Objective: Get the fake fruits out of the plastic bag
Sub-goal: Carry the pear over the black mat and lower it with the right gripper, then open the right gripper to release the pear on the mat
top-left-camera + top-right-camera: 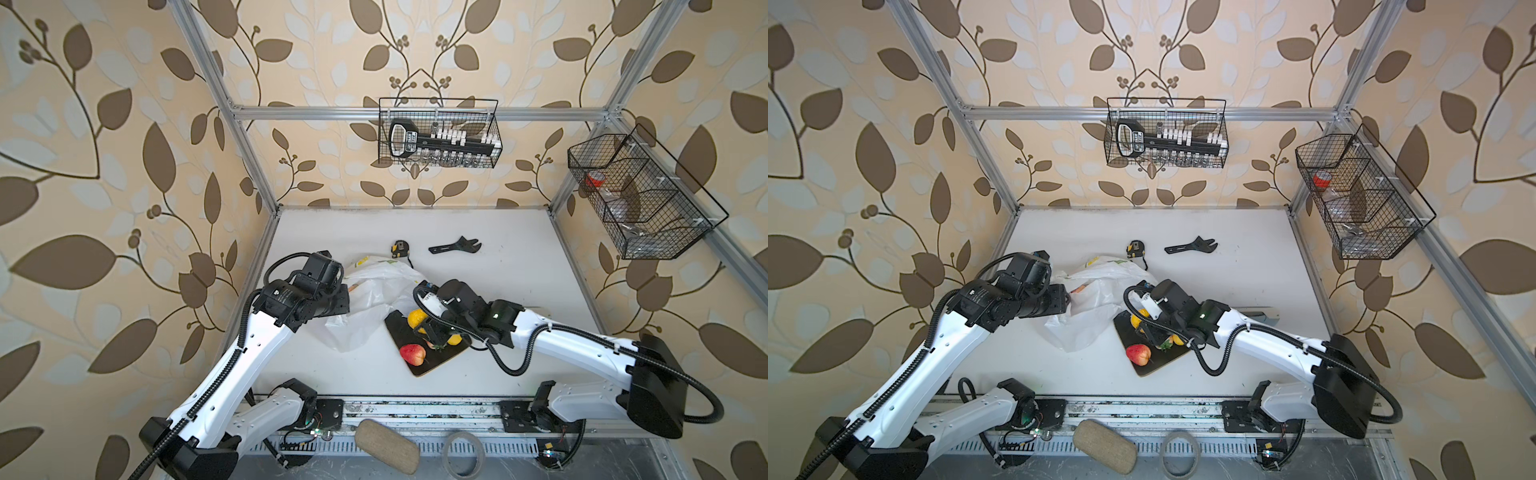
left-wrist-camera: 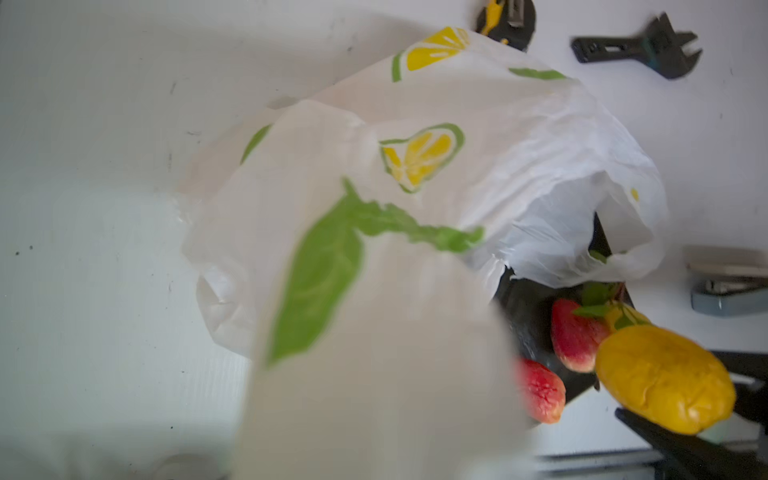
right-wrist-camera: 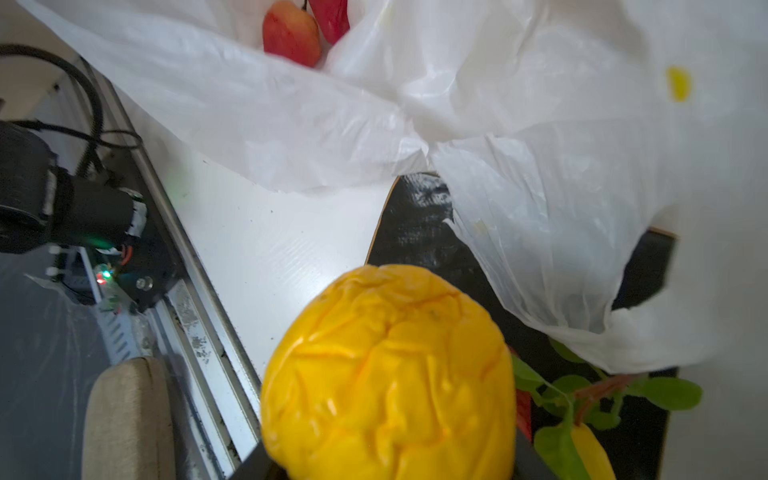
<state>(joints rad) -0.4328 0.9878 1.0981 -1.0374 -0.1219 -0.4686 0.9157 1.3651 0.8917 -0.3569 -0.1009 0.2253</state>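
Observation:
The tray's end (image 1: 397,325) (image 3: 417,233) beside the bag's flap is bare, so I need to bring my right gripper down toward it and release the wrinkled yellow-orange fruit there.
The white plastic bag (image 1: 376,299) (image 1: 1096,299) (image 2: 540,158) lies crumpled at mid-table, one flap draped over the far end of a black tray (image 1: 432,361). My left gripper (image 1: 347,301) sits at the bag's left edge; bag film stretches up over its jaws and hides them. My right gripper (image 3: 390,465) hovers over the tray, shut on a wrinkled yellow-orange fruit (image 3: 386,374) (image 1: 416,317) (image 2: 665,378). On the tray lie a red apple-like fruit (image 1: 412,354), a strawberry (image 2: 577,336) and a small yellow fruit (image 1: 456,340). Two red fruits (image 3: 291,35) show in the bag's mouth.
A tape measure (image 1: 399,248) and a black wrench (image 1: 455,245) lie behind the bag. A grey stapler-like item (image 1: 1262,313) sits behind my right arm. Wire baskets (image 1: 438,133) (image 1: 636,195) hang on the frame. A beige pad (image 1: 386,451) and tape roll (image 1: 463,455) lie below the front rail.

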